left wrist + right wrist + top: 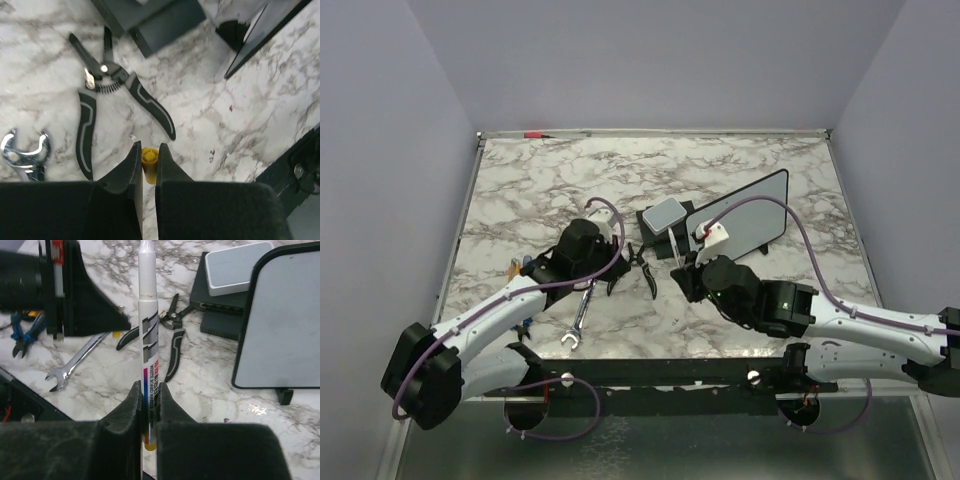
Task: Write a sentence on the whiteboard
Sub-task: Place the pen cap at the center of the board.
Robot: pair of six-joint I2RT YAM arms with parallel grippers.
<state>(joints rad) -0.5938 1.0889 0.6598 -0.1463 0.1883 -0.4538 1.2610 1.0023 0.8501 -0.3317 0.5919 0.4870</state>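
My left gripper should next pull back and go down to the bare marble just short of the ends of the wire strippers' handles, then let go of the yellow cap point(149, 164).
The whiteboard point(752, 214) leans on its stand at the right, black-framed, and its face point(282, 320) is plain grey-white. The sentence does not show on it in these views. My right gripper point(149, 390) is shut on a white whiteboard marker point(148, 335), uncapped, whose tip points away from the wrist. In the top view this gripper point(682, 268) hovers just left of the board's near end. My left gripper point(148, 150) is shut on the marker's yellow cap point(149, 164) and sits left of centre point(612, 282), above the marble.
A black block topped with a light grey pad point(665, 222) stands left of the board. Black wire strippers point(105, 80) and a steel wrench point(578, 318) lie between the arms. Blue-handled pliers point(25, 332) lie far left. A red pen point(535, 133) rests at the back edge.
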